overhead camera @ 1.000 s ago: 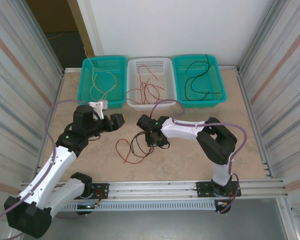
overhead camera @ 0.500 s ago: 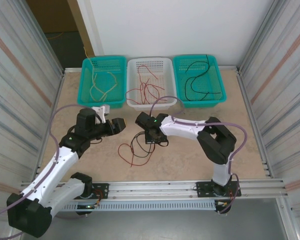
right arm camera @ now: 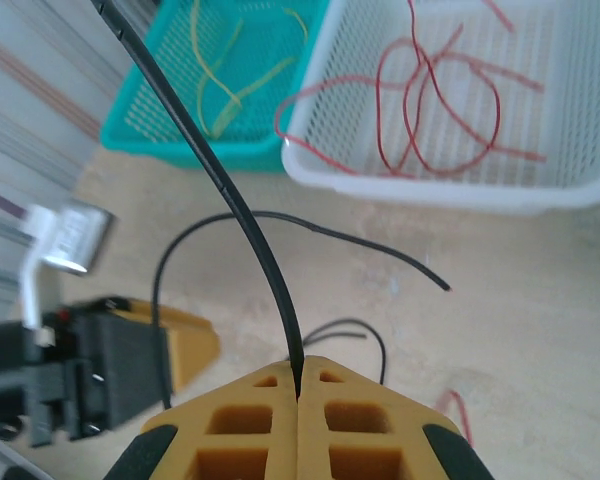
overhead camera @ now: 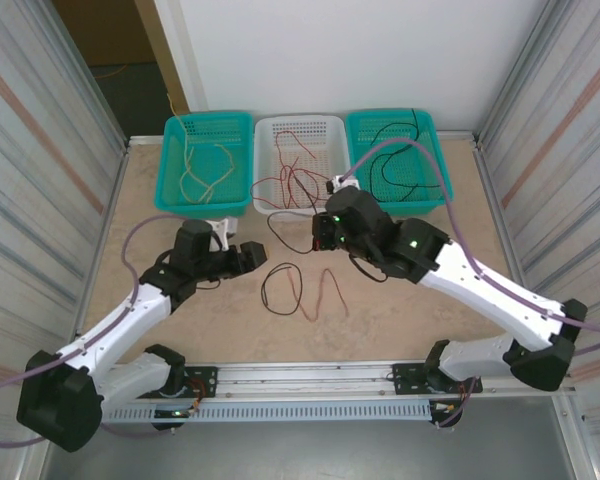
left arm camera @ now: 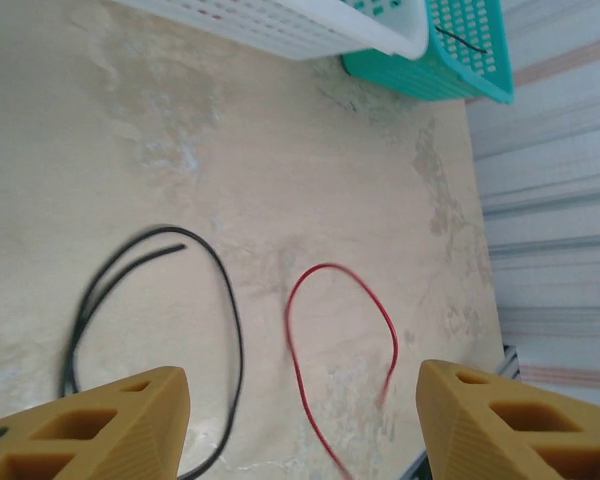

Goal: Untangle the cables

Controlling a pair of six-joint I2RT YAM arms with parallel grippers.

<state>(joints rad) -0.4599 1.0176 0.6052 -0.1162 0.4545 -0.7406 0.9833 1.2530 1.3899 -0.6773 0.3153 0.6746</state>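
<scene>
This matching cable goes outward next in my right gripper, which releases it over the teal basket with black cables, outward beside the white basket.
My right gripper (right arm camera: pixel 299 372) (overhead camera: pixel 321 233) is shut on a black cable (right arm camera: pixel 242 225), raised above the table just in front of the white basket (overhead camera: pixel 332 200). The cable rises out of the closed jaws and trails down to the table. Below it a black cable loop (overhead camera: pixel 270 285) (left arm camera: pixel 225 300) and a red cable (overhead camera: pixel 325 290) (left arm camera: pixel 380 315) lie side by side on the table, apart from each other. My left gripper (left arm camera: pixel 300 430) (overhead camera: pixel 248 254) hovers open just left of them, the red cable's lower part lying between its fingers (left arm camera: pixel 100 420) in that view.
Three baskets stand in a row at the back: a teal one (overhead camera: pixel 242 160) with pale yellow cables, the white one with red cables, a teal one (overhead camera: pixel 435 160) with black cables. Corrugated walls close both sides. A metal rail (overhead camera: pixel 310 375) runs along the near edge.
My right gripper closed on the black cable and lifted it back toward the baskets, pulling the tangle apart. The left gripper edged right toward the cables left on the table.
</scene>
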